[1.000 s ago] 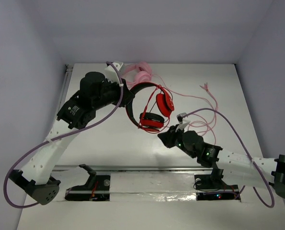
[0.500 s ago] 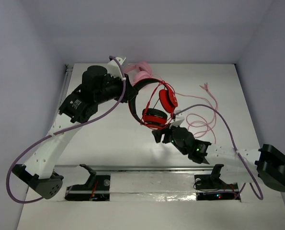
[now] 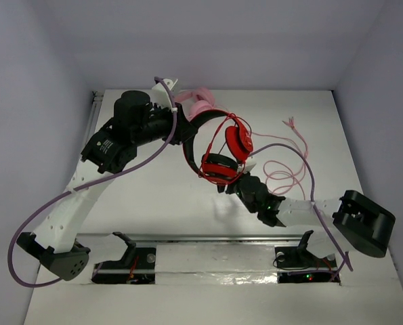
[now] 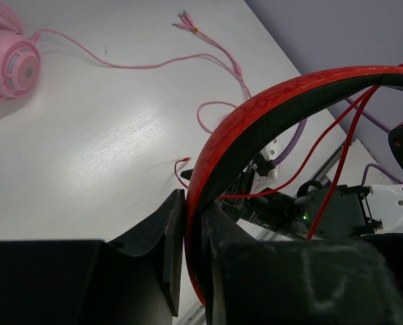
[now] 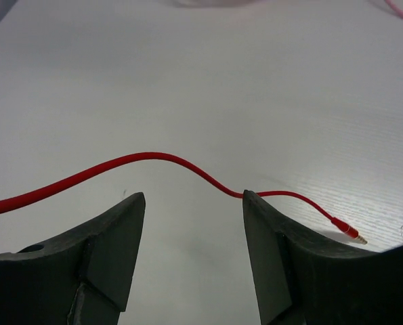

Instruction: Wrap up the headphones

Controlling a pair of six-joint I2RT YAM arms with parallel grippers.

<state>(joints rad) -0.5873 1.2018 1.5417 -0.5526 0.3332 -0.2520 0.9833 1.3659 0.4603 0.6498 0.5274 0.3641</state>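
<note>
The piece of red cable crosses just ahead of my right gripper's open fingers. I should next move that gripper gently forward, tip its fingers up and close it on the piece of red cable.
The headphones (image 3: 239, 141) hang off the table, with a black headband and two red ear cups. My left gripper (image 3: 186, 133) is shut on the headband. In the left wrist view the headband's red outer side (image 4: 255, 108) runs between that left gripper's fingers (image 4: 191, 223). The thin red cable (image 5: 147, 158) hangs loose from the headphones and ends in a small plug (image 5: 347, 231). My right gripper (image 5: 194, 200) stands open just above the table, with the cable crossing ahead of its fingertips. In the top view this right gripper (image 3: 229, 184) sits under the lower ear cup (image 3: 217, 168).
Pale pink headphones (image 3: 200, 103) lie at the back behind the left gripper; they also show in the left wrist view (image 4: 8, 64). Their pink cable (image 3: 286, 172) loops over the right half of the table. A metal rail (image 3: 215, 240) runs along the near edge.
The right gripper has opened and its arm has swung left, in under the lower ear cup. The left gripper has shifted the headphones slightly right.
</note>
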